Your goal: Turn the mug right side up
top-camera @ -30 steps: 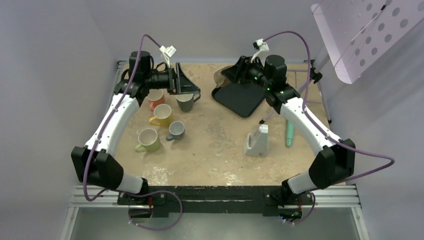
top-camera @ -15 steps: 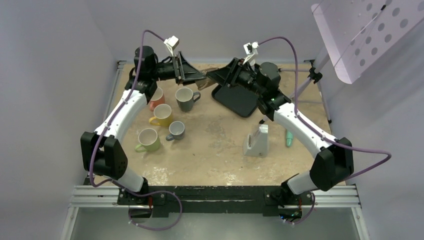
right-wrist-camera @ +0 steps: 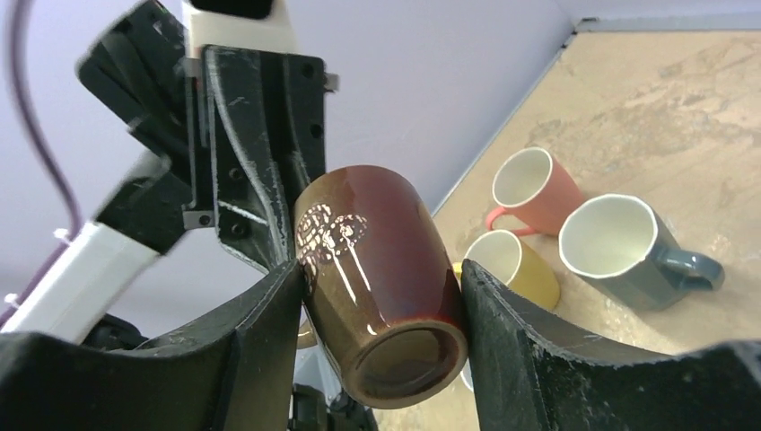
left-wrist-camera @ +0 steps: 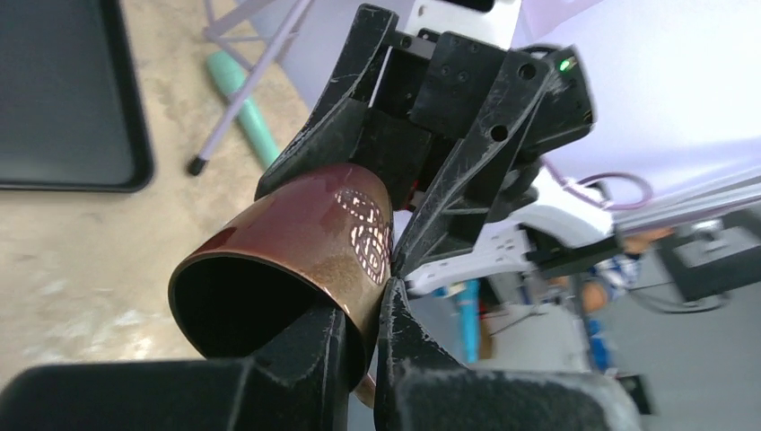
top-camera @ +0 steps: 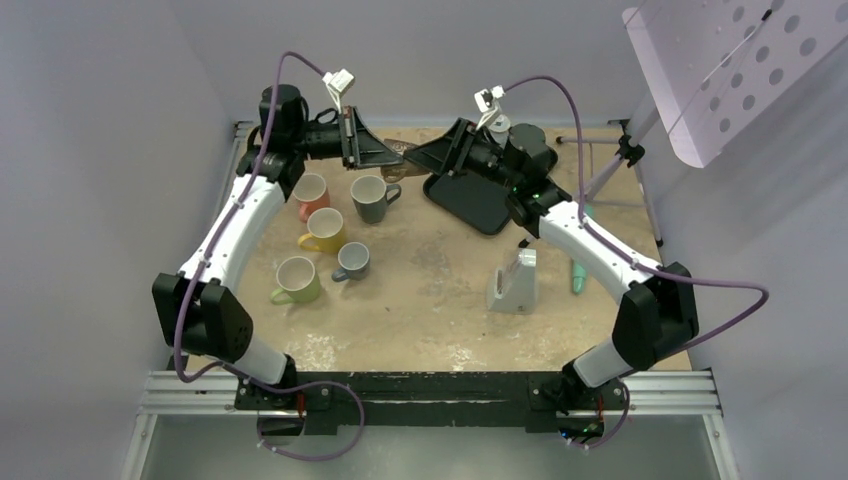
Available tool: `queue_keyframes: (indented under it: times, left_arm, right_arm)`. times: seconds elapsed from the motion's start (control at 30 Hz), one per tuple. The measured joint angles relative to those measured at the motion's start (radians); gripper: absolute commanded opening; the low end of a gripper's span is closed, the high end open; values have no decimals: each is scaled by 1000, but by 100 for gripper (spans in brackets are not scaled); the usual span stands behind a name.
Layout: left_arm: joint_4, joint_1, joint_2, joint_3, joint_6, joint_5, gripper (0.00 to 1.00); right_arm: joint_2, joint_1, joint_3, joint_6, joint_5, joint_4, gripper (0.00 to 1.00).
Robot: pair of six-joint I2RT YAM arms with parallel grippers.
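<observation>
Open tabletop (top-camera: 390,268) beside the small blue-grey mug is below and back from my left gripper. My left gripper will move back, turn its fingers down, then lower the brown mug (top-camera: 408,165) and let go of it.
A glossy brown mug (top-camera: 408,165) with a pale pattern hangs in the air at the back middle, lying on its side between both grippers. My left gripper (top-camera: 396,155) is shut on its rim wall, one finger inside the mouth and one outside, as the left wrist view shows on the mug (left-wrist-camera: 305,233) and gripper (left-wrist-camera: 363,301). My right gripper (top-camera: 425,160) holds the mug's body near the base. In the right wrist view the mug (right-wrist-camera: 386,269) touches both fingers of that gripper (right-wrist-camera: 381,269), and its base faces the camera.
Upright mugs stand on the left of the table: salmon (top-camera: 311,193), dark grey (top-camera: 372,198), yellow (top-camera: 323,230), small blue-grey (top-camera: 352,261), green (top-camera: 296,280). A black tray (top-camera: 478,195) lies under the right arm. A white stand (top-camera: 514,282) and a teal pen (top-camera: 579,268) lie to the right.
My left gripper rose from beside the dark grey mug, met the right gripper and shut on the brown mug's rim. The right arm carried the mug leftward off the tray.
</observation>
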Motion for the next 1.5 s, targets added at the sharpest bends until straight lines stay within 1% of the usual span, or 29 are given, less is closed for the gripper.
queue_keyframes:
  times: [0.07,0.13,0.23,0.33,0.47,0.57,0.63,0.77,0.83,1.1,1.17,1.23,1.3,1.4,1.5]
  left_arm:
    - [-218,-7,-3,72,223,-40,0]
    - [-383,-31,-23,116,432,-118,0]
    - [-601,-105,-66,131,718,-316,0]
    - [-771,-195,-71,130,947,-482,0]
    - [-925,-298,-24,129,1160,-649,0]
    - [-995,-361,27,124,1275,-761,0]
    - [-1014,-418,61,94,1360,-846,0]
    - [-1025,-500,97,4,1468,-927,0]
    - [-1024,-521,114,-24,1499,-950,0]
    - [-968,-537,190,-68,1555,-1027,0]
    - [-948,-537,198,-90,1566,-1031,2]
    - [-927,-539,201,-119,1580,-1031,8]
    - [-917,-541,201,-146,1592,-1030,20]
    - [-910,-542,201,-148,1605,-1030,39]
    - [-923,-542,200,-142,1607,-1024,56]
  right_arm:
    - [-2,2,19,-42,4,-66,64]
    - [-9,3,39,-97,40,-144,64]
    - [-21,-9,68,-180,170,-266,65]
    - [-27,-40,90,-252,288,-371,65]
    - [-27,-62,113,-316,408,-474,65]
    - [-27,-63,134,-351,478,-537,65]
    - [-27,-63,151,-373,517,-573,65]
    - [-23,-67,183,-406,580,-616,65]
    - [-18,-72,191,-416,603,-629,65]
    - [37,-93,192,-436,631,-657,64]
    - [51,-97,192,-439,631,-657,64]
    - [61,-101,192,-441,631,-657,64]
    - [75,-108,192,-444,634,-657,64]
    - [104,-117,200,-451,655,-658,64]
    - [175,-127,259,-465,687,-675,65]
